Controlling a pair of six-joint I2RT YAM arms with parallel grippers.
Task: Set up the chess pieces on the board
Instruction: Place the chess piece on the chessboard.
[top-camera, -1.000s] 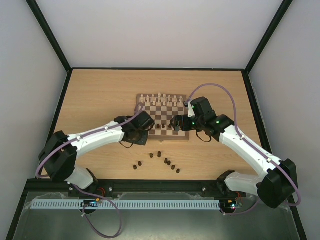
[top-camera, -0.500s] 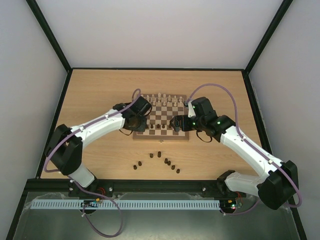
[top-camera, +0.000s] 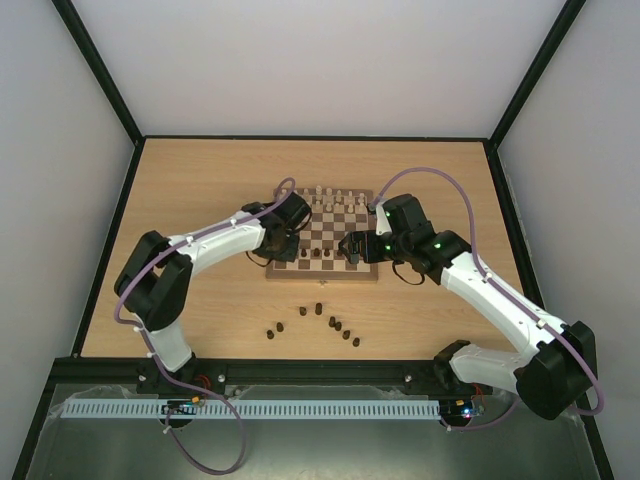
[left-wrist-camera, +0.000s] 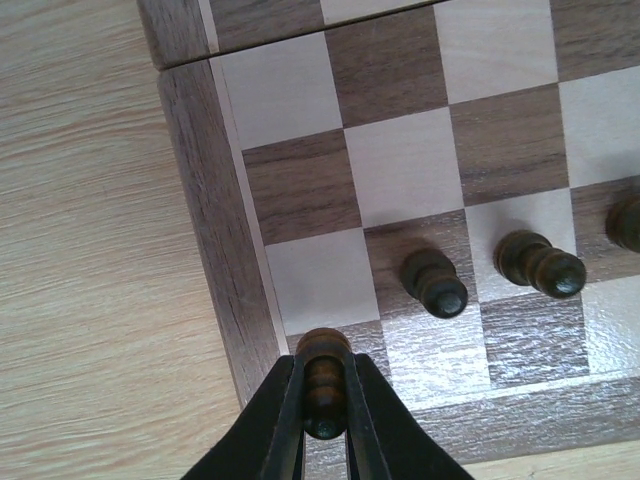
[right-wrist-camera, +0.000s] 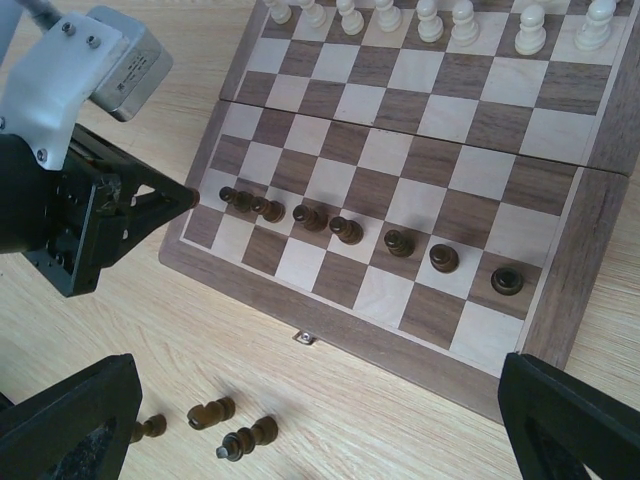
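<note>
I need to lower the dark pawn in my left gripper onto the empty pale square (left-wrist-camera: 322, 281) beside the border next and release it, as that square ends the pawn row.
My left gripper (left-wrist-camera: 325, 405) is shut on a dark pawn (left-wrist-camera: 324, 375), held head toward the camera just above the near-left corner squares of the board (left-wrist-camera: 195, 190). Seen from the top, that gripper (top-camera: 282, 243) is at the left end of the board (top-camera: 320, 275). Several dark pawns (right-wrist-camera: 346, 230) stand in a row on the second near rank. Pale pieces (top-camera: 325, 197) fill the far ranks. My right gripper (right-wrist-camera: 320, 440) hangs open and empty above the board's near edge. More dark chess pieces (top-camera: 335, 323) lie on the table in front of the board.
In the right wrist view, three loose dark pieces (right-wrist-camera: 248, 438) lie on their sides near a small metal clasp (right-wrist-camera: 304, 339) on the board's near border. The left arm's wrist block (right-wrist-camera: 60, 200) sits low at the board's left side. Black frame rails (top-camera: 120, 210) edge the table.
My left arm has swung farther away and slightly right, carrying the dark pawn from beside the board's near-left corner to over its corner squares. The right arm has not moved.
</note>
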